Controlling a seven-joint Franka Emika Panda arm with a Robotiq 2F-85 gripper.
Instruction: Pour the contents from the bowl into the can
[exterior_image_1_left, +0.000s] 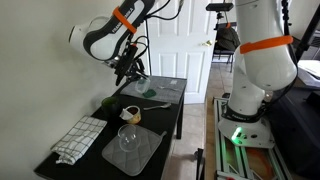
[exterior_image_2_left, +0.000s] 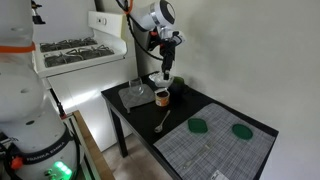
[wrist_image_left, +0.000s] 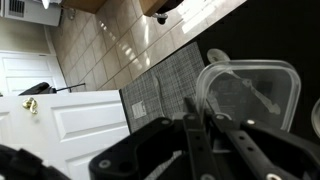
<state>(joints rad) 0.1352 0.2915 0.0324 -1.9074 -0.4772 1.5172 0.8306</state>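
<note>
My gripper needs to move away from the can (exterior_image_2_left: 162, 97) next and down onto the grey mat between the green pieces, because that spot is below my gripper, past the spoon.
My gripper (exterior_image_1_left: 129, 70) (exterior_image_2_left: 167, 64) hangs high over the black table. In the wrist view its fingers (wrist_image_left: 190, 118) are shut on the rim of a small clear squarish container (wrist_image_left: 246, 93), which is tilted; I cannot tell what is inside. In an exterior view this container (exterior_image_2_left: 165, 80) hangs just above the tan-brown can (exterior_image_2_left: 162, 97). The can (exterior_image_1_left: 131, 113) stands upright mid-table. The clear drinking glass stands apart on a grey mat, not held.
A checkered towel (exterior_image_1_left: 78, 138) lies at the table's near end. A spoon (exterior_image_2_left: 160, 125) lies beside a large grey mat (exterior_image_2_left: 215, 150) with two green pieces (exterior_image_2_left: 199, 126) (exterior_image_2_left: 241, 129). A white stove (exterior_image_2_left: 75, 52) and a wall border the table.
</note>
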